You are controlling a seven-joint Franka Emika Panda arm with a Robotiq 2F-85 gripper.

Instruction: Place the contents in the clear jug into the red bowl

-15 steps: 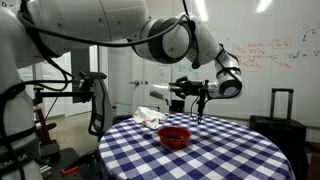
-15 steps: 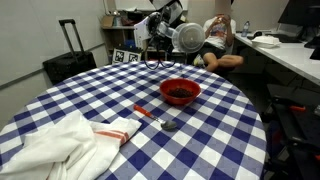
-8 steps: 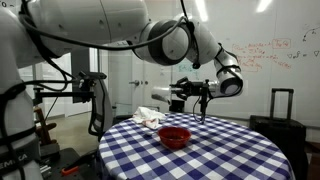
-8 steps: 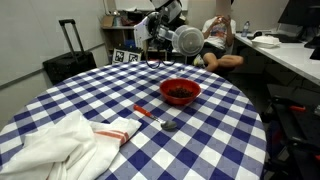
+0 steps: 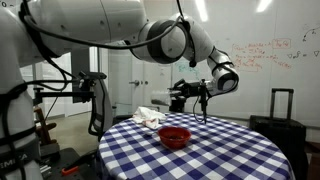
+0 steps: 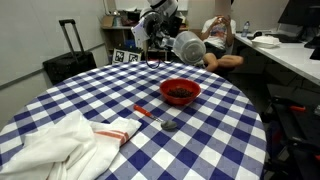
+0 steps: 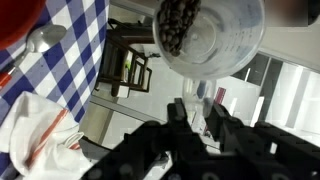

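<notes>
The jug [image 6: 188, 44] is hanging tipped with dark bits inside, so I will next lower my gripper to the bare checks beside the red bowl, with a turn that sets the jug upright.
The clear jug [image 7: 215, 35] is held tipped on its side, high above the checkered table. Dark bits lie inside it near its mouth in the wrist view. My gripper [image 7: 195, 105] is shut on the jug's handle. In the exterior views the jug [image 6: 188, 44] [image 5: 160, 99] hangs above and a little beyond the red bowl [image 6: 180, 91] [image 5: 174, 135]. The bowl stands on the table with some dark contents in it.
A white cloth with a red stripe [image 6: 60, 140] lies on the near part of the blue-and-white table [image 6: 120, 85]. A red-handled spoon [image 6: 152, 114] lies beside the bowl. A black suitcase [image 6: 66, 60] and a person at a desk [image 6: 220, 40] are behind the table.
The jug has turned back a little toward upright and shifted slightly toward the bowl. Bowl, spoon and cloth have not moved.
</notes>
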